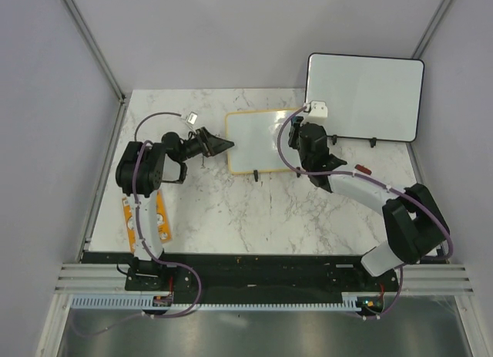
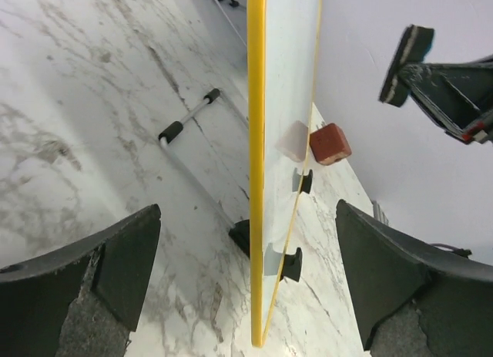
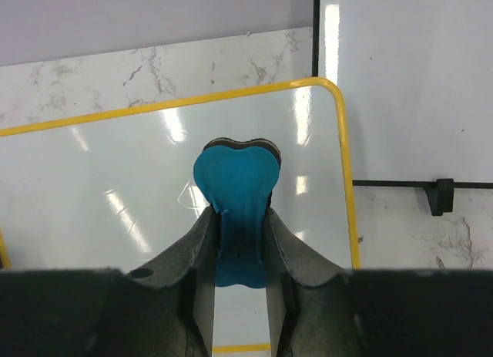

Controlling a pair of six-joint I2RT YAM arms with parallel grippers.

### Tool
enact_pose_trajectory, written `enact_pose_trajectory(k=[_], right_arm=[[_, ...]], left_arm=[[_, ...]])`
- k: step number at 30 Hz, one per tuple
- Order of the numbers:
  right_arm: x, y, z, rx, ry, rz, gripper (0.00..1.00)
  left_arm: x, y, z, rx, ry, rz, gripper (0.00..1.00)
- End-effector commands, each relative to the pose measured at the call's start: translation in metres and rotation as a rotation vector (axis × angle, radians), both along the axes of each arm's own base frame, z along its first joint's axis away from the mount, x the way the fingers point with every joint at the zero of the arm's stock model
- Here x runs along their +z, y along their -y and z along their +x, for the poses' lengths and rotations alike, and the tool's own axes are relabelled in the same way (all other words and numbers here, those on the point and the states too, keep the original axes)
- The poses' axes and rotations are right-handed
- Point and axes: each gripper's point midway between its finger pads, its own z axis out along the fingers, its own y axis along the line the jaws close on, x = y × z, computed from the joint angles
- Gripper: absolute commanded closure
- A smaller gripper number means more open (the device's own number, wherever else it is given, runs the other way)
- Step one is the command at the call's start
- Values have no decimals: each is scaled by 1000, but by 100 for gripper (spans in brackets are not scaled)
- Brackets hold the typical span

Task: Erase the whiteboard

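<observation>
The whiteboard's surface looks blank, so the robot's right gripper will next move back and down to the bare tabletop by its near edge and let go of the blue eraser.
The whiteboard with the thin yellow frame stands propped up on wire legs mid-table; its surface looks blank. My right gripper hangs over its right part, shut on a blue eraser whose dark felt faces the board. My left gripper is open at the board's left edge. In the left wrist view the yellow edge runs between its spread fingers, around the gripper's midpoint, with no touch that I can see. The eraser also shows there, above the board.
The larger black-framed whiteboard stands at the back right, seen too in the right wrist view. A small red-brown block lies beyond the board. An orange-and-white packet lies by the left arm.
</observation>
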Motion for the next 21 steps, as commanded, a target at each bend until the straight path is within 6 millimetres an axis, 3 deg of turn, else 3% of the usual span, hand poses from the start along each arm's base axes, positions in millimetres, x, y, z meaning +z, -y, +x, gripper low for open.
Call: enact_pose_trajectory(k=[1,5,6,8,9,11,13,15,18,19,21], right_arm=[[5,1,-28,38,-45,-20,100],[-18,-10,-68,164,-145,-33,99],[-36,-10,-80,185,-188,-37,96],[-52,-18,-101,239,-238,-29,89],[-71,-16,-114,247,-286,-21,81],[-84,-22,-133,283,-326,-9,71],[-103,-23,-154,292,-373,-4,53],[-112,-16,-165,277,-383,-8,38],[-115,-12,-175,257,-382,-7,24],[-115,-13,-179,261,-379,-17,19],[-112,-6,-180,230,-360,-30,7]], left_arm=[[77,-31,7,189,448,-2,0],[75,-53,4,304,436,21,0],[84,-58,5,343,450,17,0],[81,-68,2,383,426,19,0],[85,-72,2,407,425,15,0],[82,-77,-1,428,410,18,0],[90,-82,-3,466,418,14,0],[85,-84,-8,479,400,28,0],[80,-88,-12,502,349,74,0],[92,-89,-16,511,376,81,0],[78,-90,-21,525,299,126,0]])
